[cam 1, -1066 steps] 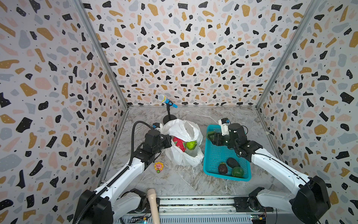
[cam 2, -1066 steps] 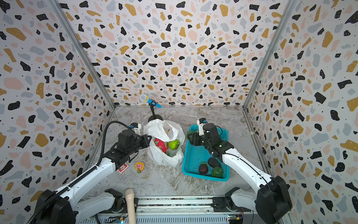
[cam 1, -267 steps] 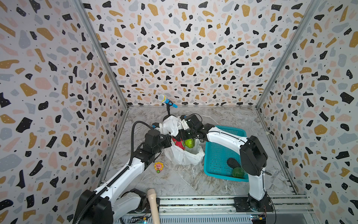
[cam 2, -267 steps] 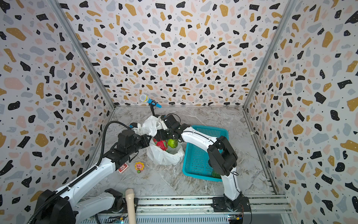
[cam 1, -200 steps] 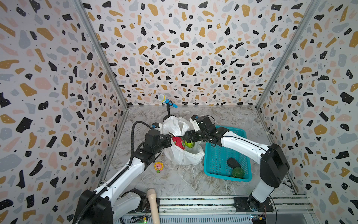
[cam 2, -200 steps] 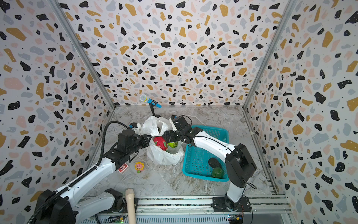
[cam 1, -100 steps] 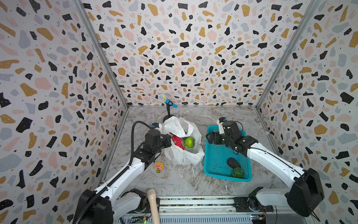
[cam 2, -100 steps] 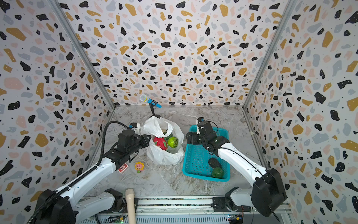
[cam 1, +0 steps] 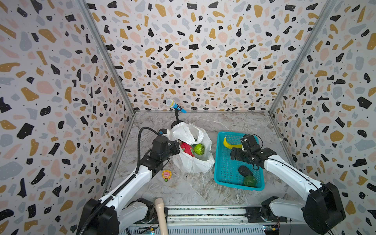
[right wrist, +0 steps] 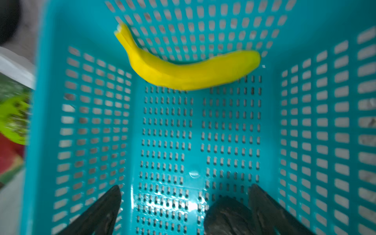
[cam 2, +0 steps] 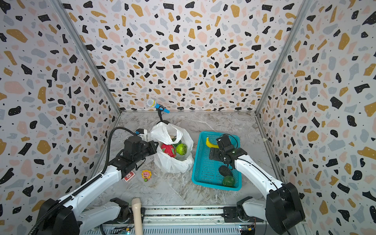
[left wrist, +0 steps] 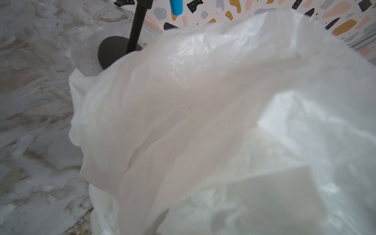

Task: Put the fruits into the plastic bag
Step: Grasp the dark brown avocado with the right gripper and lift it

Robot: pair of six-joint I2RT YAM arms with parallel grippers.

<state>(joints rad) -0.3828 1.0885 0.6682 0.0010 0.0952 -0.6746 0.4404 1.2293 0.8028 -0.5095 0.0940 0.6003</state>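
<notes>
My right gripper, which is open, needs to move back and down next until its fingers are on both sides of the fruit's middle (cam 1: 245, 170), as the dark brown fruit is still outside the bag (cam 1: 190, 163).
The white plastic bag (cam 1: 190, 163) (cam 2: 171, 163) stands open at mid-table. It holds a red dragon fruit (cam 1: 186, 148) and a bumpy green fruit (cam 1: 199, 149). My left gripper (cam 1: 176, 145) is shut on the bag's left rim; in the left wrist view the bag (left wrist: 203, 114) hides the fingers. The teal basket (cam 1: 225, 168) holds a yellow banana (cam 1: 228, 143) (right wrist: 183, 69), a dark brown fruit (cam 1: 245, 171) (right wrist: 225, 215) and a dark green fruit (cam 1: 250, 180). My right gripper (cam 1: 236, 155) (right wrist: 186, 203) hangs open and holding nothing over the basket's middle.
A toy microphone on a black stand (cam 1: 175, 106) is just behind the bag. A sunflower-face toy (cam 1: 166, 175) and a small red card (cam 2: 129, 176) lie left of the bag. A cream handle (cam 1: 160, 213) juts up at the front rail. Patterned walls close three sides.
My right gripper has come out of the bag's mouth, swung right to over the basket, and its jaws have widened. The left arm has stayed still on the bag.
</notes>
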